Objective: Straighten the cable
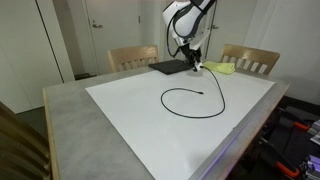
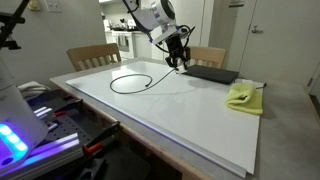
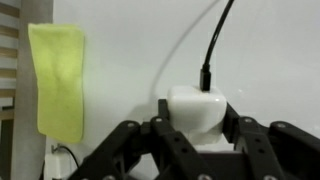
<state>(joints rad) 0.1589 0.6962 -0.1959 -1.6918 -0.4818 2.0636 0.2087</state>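
The bare sheet beside the yellow cloth is back toward my base from the gripper, away from the black pad, so the gripper should pull the plug there, opening the looped cable, and let go of the plug.
The black cable (image 1: 190, 102) lies in a loop on the white sheet, and shows in both exterior views (image 2: 135, 79). Its one end runs up to a small white plug (image 3: 196, 108) between my fingers. My gripper (image 3: 197, 125) is shut on the white plug, at the far edge of the sheet beside the flat black pad (image 1: 170, 67). In the exterior views the gripper (image 1: 195, 64) hangs just above the table (image 2: 178, 62). The cable's free tip (image 1: 203, 93) rests inside the loop.
A yellow cloth (image 1: 221, 68) lies next to the pad, also in an exterior view (image 2: 243, 96) and the wrist view (image 3: 58, 80). The white sheet (image 1: 130, 110) covers a grey table (image 1: 70, 120). Wooden chairs (image 1: 133, 57) stand behind the table.
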